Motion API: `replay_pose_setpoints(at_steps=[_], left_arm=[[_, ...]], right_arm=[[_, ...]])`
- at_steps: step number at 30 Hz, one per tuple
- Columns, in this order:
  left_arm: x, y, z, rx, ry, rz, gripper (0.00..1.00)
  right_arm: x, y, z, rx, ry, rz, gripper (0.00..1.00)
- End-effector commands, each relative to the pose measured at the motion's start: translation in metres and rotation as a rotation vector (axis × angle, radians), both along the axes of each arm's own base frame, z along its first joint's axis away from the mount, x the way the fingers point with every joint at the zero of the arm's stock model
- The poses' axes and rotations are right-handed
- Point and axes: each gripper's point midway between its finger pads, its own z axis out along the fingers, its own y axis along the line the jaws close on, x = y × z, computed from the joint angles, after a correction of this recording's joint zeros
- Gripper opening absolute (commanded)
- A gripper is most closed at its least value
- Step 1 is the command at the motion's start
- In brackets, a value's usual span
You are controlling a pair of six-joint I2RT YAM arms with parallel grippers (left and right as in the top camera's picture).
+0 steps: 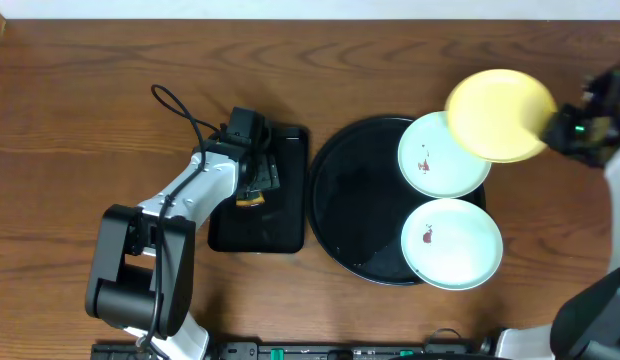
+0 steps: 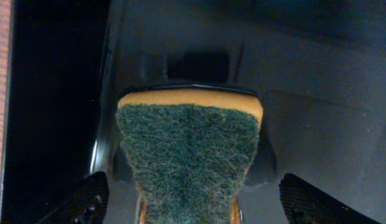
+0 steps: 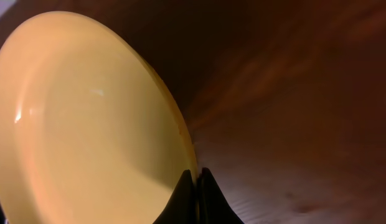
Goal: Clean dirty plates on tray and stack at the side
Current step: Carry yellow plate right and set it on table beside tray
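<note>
The pale yellow plate [image 1: 500, 113] should go down to the bare wood beside the round tray, as that spot is empty, and my right gripper should release the plate's rim.
My right gripper [image 1: 562, 128] is shut on the rim of the pale yellow plate [image 1: 500, 113] and holds it tilted in the air above the table's right side; in the right wrist view the fingers [image 3: 196, 186] pinch the plate's edge [image 3: 87, 124]. Two mint-white plates [image 1: 442, 155] [image 1: 452, 243], each with a small reddish smear, lie on the right half of the round black tray [image 1: 355, 200]. My left gripper [image 1: 255, 180] is open over a green-faced yellow sponge [image 2: 190, 155], its fingers [image 2: 193, 205] apart on both sides of it.
The sponge [image 1: 252, 198] lies in a smaller rectangular black tray [image 1: 280, 225] left of the round tray. Bare wood tabletop [image 1: 550, 230] surrounds both trays. The right arm's base [image 1: 600, 310] sits at the lower right.
</note>
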Motion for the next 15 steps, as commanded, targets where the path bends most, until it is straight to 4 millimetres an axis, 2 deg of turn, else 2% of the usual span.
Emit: replay_pose_setpoints(at_steps=[1, 4, 8, 12, 15], left_arm=[[-0.002, 0.004, -0.003, 0.013, 0.012, 0.002, 0.89], [-0.002, 0.004, -0.003, 0.013, 0.012, 0.002, 0.89], [-0.003, 0.004, -0.003, 0.013, 0.012, 0.002, 0.89], [-0.002, 0.004, -0.003, 0.013, 0.012, 0.002, 0.89], [-0.002, 0.004, -0.003, 0.013, 0.012, 0.002, 0.89]], right_arm=[[-0.007, -0.039, 0.011, -0.007, -0.037, -0.118, 0.01], [-0.022, -0.079, 0.012, -0.079, -0.023, -0.234, 0.01], [-0.040, -0.116, 0.012, -0.183, 0.014, -0.348, 0.01], [-0.043, -0.121, -0.001, -0.181, 0.053, -0.360, 0.01], [-0.043, -0.118, -0.025, -0.148, 0.102, -0.348, 0.01]])
